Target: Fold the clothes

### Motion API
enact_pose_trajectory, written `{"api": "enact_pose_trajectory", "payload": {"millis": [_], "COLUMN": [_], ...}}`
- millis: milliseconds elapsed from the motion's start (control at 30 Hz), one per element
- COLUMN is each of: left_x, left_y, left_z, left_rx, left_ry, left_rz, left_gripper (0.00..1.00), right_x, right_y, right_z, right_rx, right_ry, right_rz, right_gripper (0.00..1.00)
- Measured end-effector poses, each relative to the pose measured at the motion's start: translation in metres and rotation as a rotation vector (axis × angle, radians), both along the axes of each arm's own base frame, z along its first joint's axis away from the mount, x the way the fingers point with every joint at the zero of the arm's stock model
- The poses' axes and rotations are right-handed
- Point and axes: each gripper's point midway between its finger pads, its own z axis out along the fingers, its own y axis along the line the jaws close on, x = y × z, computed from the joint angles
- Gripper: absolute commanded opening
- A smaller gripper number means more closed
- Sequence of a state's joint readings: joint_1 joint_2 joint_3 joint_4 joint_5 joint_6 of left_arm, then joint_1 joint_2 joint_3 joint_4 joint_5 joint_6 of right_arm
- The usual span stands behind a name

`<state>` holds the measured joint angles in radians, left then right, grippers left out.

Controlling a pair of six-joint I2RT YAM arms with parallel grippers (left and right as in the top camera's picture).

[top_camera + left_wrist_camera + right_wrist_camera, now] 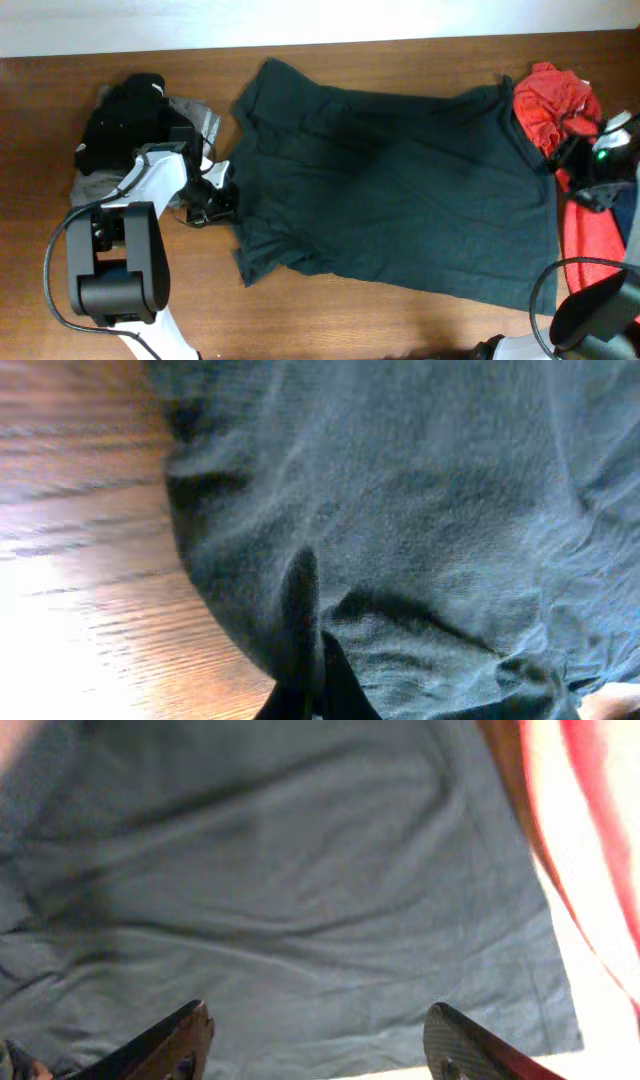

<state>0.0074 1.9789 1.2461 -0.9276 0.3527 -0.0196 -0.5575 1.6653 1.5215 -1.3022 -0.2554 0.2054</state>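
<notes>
The robot's right gripper should move back and down onto the near corner of the shirt's hem (546, 304) (566, 1038), because the left gripper is already pinching the opposite end of the shirt.
The clothes are chiefly a large dark greenish-black T-shirt (400, 190) spread flat across the wooden table, with no lettering showing. My left gripper (228, 198) sits at the shirt's left edge, by a sleeve. In the left wrist view its dark fingers (318, 685) are pressed together, with a raised ridge of the T-shirt (420, 510) pinched between them. My right gripper (575, 180) hovers at the shirt's right edge. Seen from the right wrist, the gripper (318, 1040) is open, with the T-shirt (280, 890) lying flat under the gap.
A pile of black and grey garments (125, 115) lies at the left, behind the left arm. A crumpled red garment (550, 100) sits at the back right, and more red cloth (590, 240) lies along the right edge. Bare wood (330, 320) runs along the front.
</notes>
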Motion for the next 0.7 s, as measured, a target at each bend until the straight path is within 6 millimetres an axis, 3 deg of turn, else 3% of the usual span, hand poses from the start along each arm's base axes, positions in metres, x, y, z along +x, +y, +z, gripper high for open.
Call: {"api": "enact_pose_trajectory", "payload": {"millis": [100,133,200,367,433,533,700], "left_x": [0.003,0.003,0.003,0.003,0.003,0.003,0.003], "left_y": [0.007,0.009,0.01,0.009,0.009,0.009,0.009], "left_z": [0.002,0.002,0.002,0.002,0.002,0.002,0.002], "left_rx": [0.0,0.0,0.0,0.0,0.0,0.0,0.0], "left_ry": [-0.004,-0.001,-0.001,-0.002,-0.002,-0.002,-0.002], "left_rz": [0.02,0.028,0.029,0.029,0.029,0.029,0.029], "left_gripper": [0.02,0.03,0.06,0.08,0.09,0.09,0.11], "right_x": [-0.025,-0.046,-0.069,-0.131,-0.146,-0.168,-0.174], "right_y": [-0.015,-0.029,-0.041,-0.045,-0.045,-0.039,-0.03], "right_z": [-0.038,-0.052,-0.063,-0.1,-0.112,-0.126,-0.148], "right_rx": [-0.033,-0.027,0.0,0.084,0.107,0.148,0.152], "right_ry": [0.109,0.164,0.209,0.343,0.362,0.4,0.399], "right_rz": [-0.078,-0.16,-0.243,-0.409,-0.459,-0.525,-0.543], "right_gripper": [0.78,0.78,0.78,0.76,0.7,0.68,0.64]}}
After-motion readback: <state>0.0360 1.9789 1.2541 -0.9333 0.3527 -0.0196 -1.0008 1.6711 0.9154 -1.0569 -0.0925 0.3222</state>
